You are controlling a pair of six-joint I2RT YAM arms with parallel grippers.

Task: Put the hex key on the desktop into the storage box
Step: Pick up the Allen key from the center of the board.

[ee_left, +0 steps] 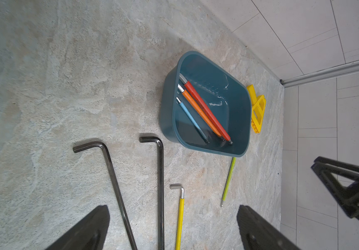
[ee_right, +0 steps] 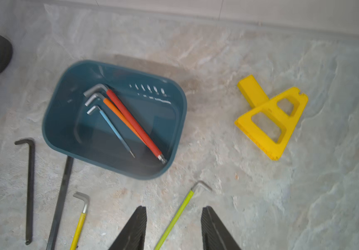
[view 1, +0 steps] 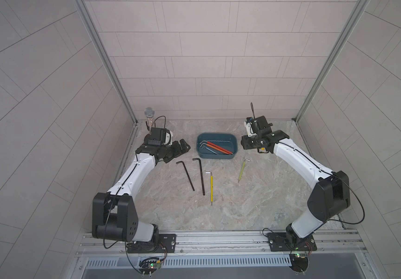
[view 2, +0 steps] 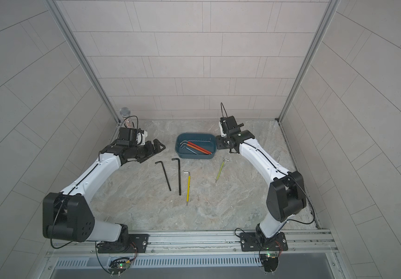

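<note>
The lime-green sleeve of the hex key (view 1: 241, 171) (ee_right: 173, 222) lies on the tabletop below the right gripper, so the gripper will come down open next until its fingers are on both sides of that sleeve.
The teal storage box (view 1: 216, 156) (ee_right: 51, 129) stands at the back middle of the desktop (view 1: 255, 205). Inside it lie a red, an orange and a blue hex key (view 1: 218, 147). In front of it on the desktop lie two black hex keys (view 1: 185, 175) (view 1: 201, 177), a yellow-handled one (view 1: 211, 188) and a lime-green one (view 1: 242, 170) (ee_right: 174, 216). My left gripper (view 1: 182, 147) (ee_left: 173, 207) hangs open to the left of the box. Right of the box, my right gripper (view 1: 244, 145) (ee_right: 174, 207) is open above the desktop, with the green key showing between its fingers, untouched.
A yellow plastic frame (ee_right: 269, 121) (ee_left: 257, 112) lies on the desktop to the right of the box, below my right wrist. A microphone (view 1: 149, 116) stands in the back left corner. Tiled walls close in the back and both sides.
</note>
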